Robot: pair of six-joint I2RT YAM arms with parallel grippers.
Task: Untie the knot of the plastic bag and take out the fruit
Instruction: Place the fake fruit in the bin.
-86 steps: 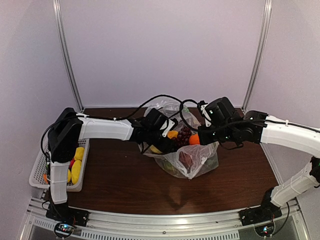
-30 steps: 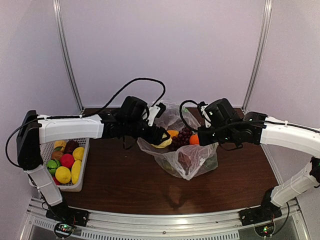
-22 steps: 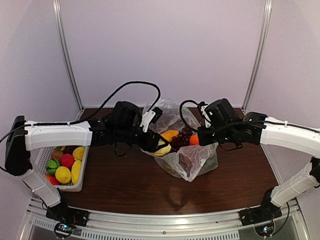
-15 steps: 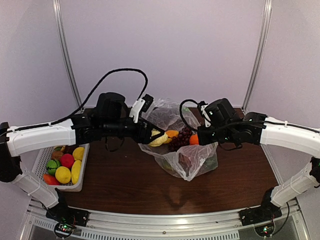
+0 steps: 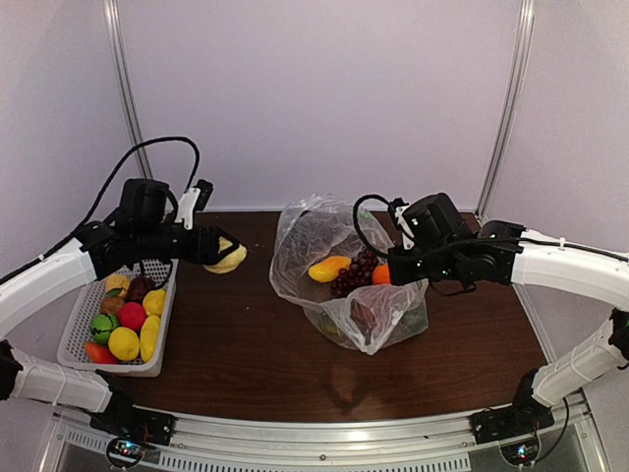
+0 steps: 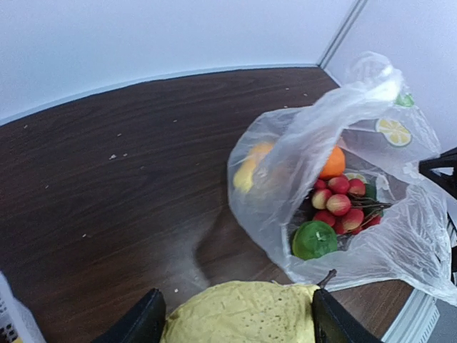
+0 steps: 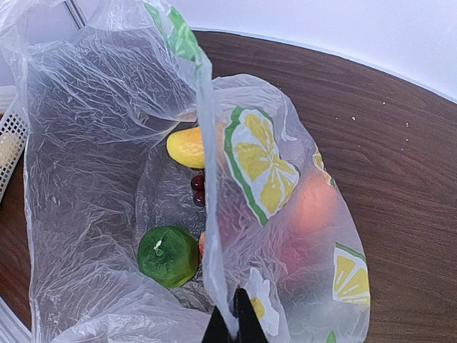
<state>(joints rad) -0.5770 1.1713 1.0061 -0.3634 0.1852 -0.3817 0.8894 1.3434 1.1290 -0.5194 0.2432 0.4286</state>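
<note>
My left gripper swings over the basket's far end next, then lowers and releases the yellow fruit.
The plastic bag stands open in the middle of the table, and no knot shows. Inside it are a yellow mango, dark grapes, an orange and a green lime. My right gripper is shut on the bag's rim, and the right wrist view shows its pinched fingers. My left gripper is shut on a yellow speckled fruit. It holds the fruit in the air left of the bag, beside the basket's far right corner.
A white slotted basket at the left edge holds several fruits, yellow, red and green. Metal frame posts stand at the back corners. Bare brown table lies between the basket and the bag.
My left gripper came out of the bag holding the yellow fruit and swung left to beside the basket. The right arm has not moved and still holds the bag.
</note>
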